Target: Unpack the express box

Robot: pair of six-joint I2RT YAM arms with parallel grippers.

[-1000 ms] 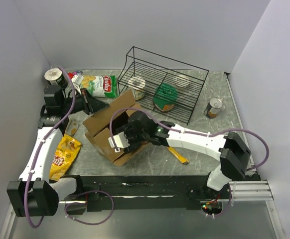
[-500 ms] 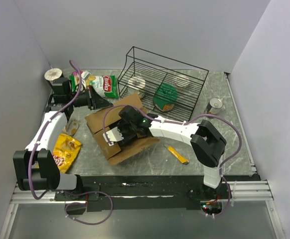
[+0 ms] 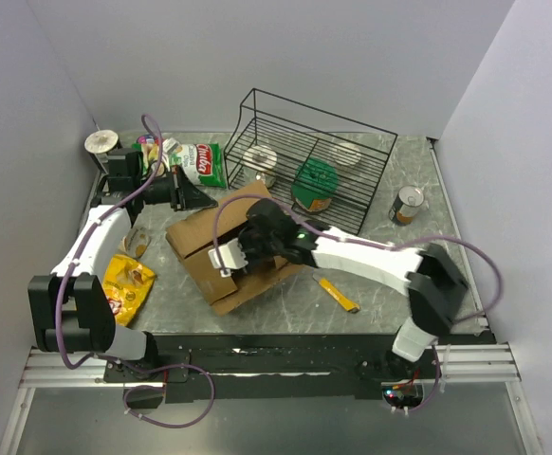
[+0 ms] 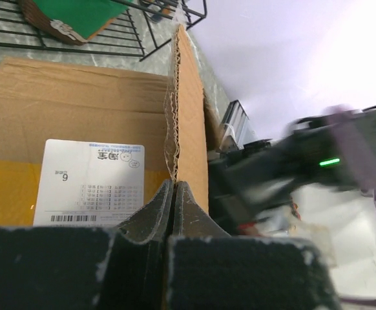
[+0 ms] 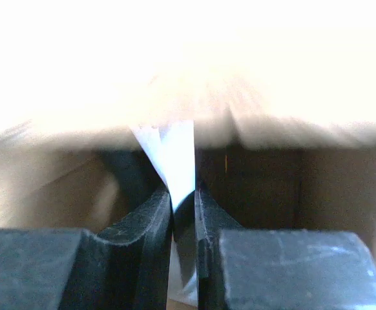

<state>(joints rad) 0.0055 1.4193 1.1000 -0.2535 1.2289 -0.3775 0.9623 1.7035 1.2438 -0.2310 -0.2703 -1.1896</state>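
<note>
The right gripper comes out of the box next, then goes down to the tabletop beside the yellow bar to release the white piece, because that spot is bare.
The express box is brown cardboard and lies left of centre on the table, opened toward the near side. Its white label and yellowish tape show in the left wrist view. My left gripper is at the box's far left corner. There the left gripper is shut on the raw corrugated edge of an upright flap. My right gripper reaches into the box's open mouth. In its wrist view the right gripper is shut on a thin white sheet-like piece inside the dark box; the rest is blurred.
A black wire basket at the back holds a green-lidded tub and cans. A tin stands right of it. A green snack bag lies at the back left, a yellow chip bag near left, a yellow bar by the box.
My right gripper has closed on the white piece inside the box. The right arm shifted its elbow, and the box turned slightly with its top flap flatter.
</note>
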